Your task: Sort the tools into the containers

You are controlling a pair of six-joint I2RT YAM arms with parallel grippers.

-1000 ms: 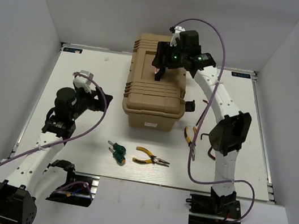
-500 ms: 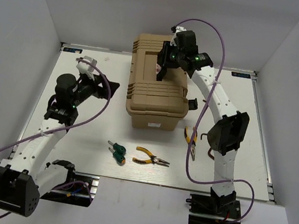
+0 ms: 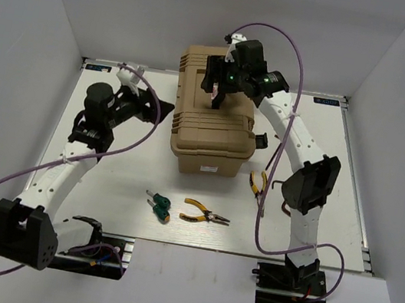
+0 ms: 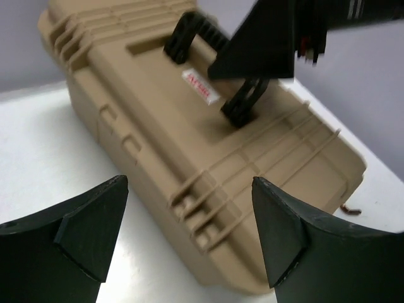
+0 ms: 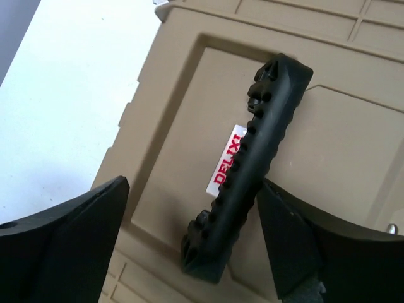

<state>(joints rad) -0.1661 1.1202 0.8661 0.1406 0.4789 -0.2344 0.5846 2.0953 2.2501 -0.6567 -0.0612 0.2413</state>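
Observation:
My left gripper goes toward the right in the top view next, then down, over the toolbox's lid and onto the handle's near half, because the toolbox (image 3: pixel 213 134) is shut.
A tan toolbox (image 3: pixel 213 134) stands shut in the middle of the table, with a black handle (image 5: pixel 252 170) on its lid. My right gripper (image 3: pixel 216 92) hovers open over the lid, the handle between its jaws and close against the right finger (image 5: pixel 297 240). My left gripper (image 3: pixel 163 106) is open beside the box's left side, which fills the left wrist view (image 4: pixel 189 158). Two green screwdrivers (image 3: pixel 156 204) and one pair of yellow pliers (image 3: pixel 204 214) lie in front of the box. A second pair of pliers (image 3: pixel 258 184) lies at its right. A hex key (image 3: pixel 285 206) shows beside the right arm.
White walls close in the table (image 3: pixel 105 174) on three sides. The right arm's purple cable (image 3: pixel 261 208) hangs over the pliers at the right. A small reddish piece (image 4: pixel 349 208) lies on the table past the box's far corner.
My left gripper has swung up and right, close to the toolbox's left side. The right gripper has stayed over the lid handle, shifting only slightly.

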